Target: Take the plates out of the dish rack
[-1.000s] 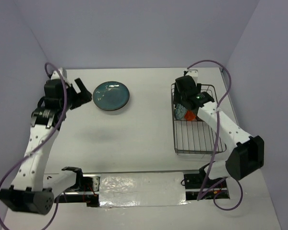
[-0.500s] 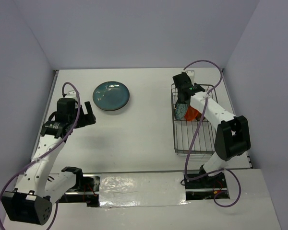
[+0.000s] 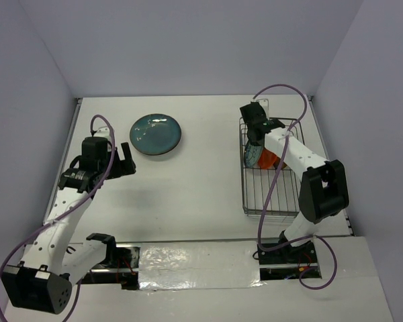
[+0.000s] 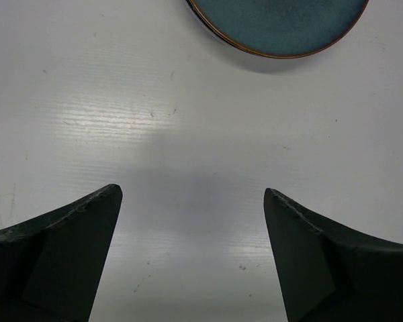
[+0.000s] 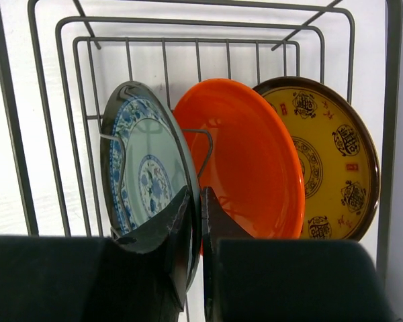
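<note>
My right gripper will lift the blue-white plate clear of the dish rack's wires that hold it upright and swing toward the teal plate (image 3: 156, 133). It will then tilt and go down to the bare table short of that plate.
Three small plates stand upright between the prongs at the far end of the dish rack (image 5: 188, 25): a blue-white patterned one (image 5: 144, 174), an orange one (image 5: 255, 168) and a yellow-brown one (image 5: 329, 154). My right gripper (image 5: 195, 194) is shut on the rim of the blue-white plate, one finger on each face. From above, that gripper (image 3: 255, 137) hangs over the far end of the dish rack (image 3: 275, 194). A dark teal plate (image 3: 156, 133) lies flat on the table. My left gripper (image 3: 124, 161) is open and empty, just short of the teal plate (image 4: 282, 23).
The wire basket's near half holds nothing. White walls close in the table at the back and on both sides. A foil-covered strip (image 3: 195, 258) runs along the near edge between the arm bases.
My right gripper's jaws have closed onto the blue-white plate's rim. The left arm has moved lower near the teal plate, still open.
</note>
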### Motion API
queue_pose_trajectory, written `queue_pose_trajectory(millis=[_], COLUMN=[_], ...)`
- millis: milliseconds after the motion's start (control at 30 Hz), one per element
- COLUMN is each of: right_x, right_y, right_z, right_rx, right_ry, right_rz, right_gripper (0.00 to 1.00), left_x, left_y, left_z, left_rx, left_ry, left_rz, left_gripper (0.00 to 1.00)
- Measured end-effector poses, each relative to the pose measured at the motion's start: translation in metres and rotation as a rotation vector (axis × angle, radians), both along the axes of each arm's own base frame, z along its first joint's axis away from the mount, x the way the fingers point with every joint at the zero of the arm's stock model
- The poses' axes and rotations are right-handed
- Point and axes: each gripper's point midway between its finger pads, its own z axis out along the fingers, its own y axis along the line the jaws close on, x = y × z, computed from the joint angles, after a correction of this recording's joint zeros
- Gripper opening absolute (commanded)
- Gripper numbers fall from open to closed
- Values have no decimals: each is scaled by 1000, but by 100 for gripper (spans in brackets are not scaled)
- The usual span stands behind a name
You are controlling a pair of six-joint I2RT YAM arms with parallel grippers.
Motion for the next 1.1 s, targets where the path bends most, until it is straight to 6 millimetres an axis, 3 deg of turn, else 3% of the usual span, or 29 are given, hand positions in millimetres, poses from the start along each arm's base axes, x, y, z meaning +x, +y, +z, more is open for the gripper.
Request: queue_pose_trajectory(millis=[367,567,667,733,833,933,1000,1100], right_x=[-2,-4,-9,-10,-14,-30,-42,-59], right_y=[4,12,14,17,32,52,71,109], right_z=[7,36,67,101,153,191,205,210], right_rx=[-35,-111,-178,-221,-235,-179,-83,129], right_ry=[30,14,-20,-78,-205,-301,-341,-382], right_rz=[60,120,116,99,90,134,209,379], right_gripper=[0,0,0,0,0,0,0,0], left_x=[1,1,1,1,1,1,1,0], left_y=[-1,-1,-1,-1,0,2,4,10], left_z=[-2,-4,-4,-4,-4,-4,-4,0], left_rx=[1,3,3,4,5,12,19,38], left_ry=[10,17,18,18,17,16,14,0], left_rz=[-2,-2,-2,-1,1,10,20,50], left_gripper=[100,100,100,100,100,100,99,100])
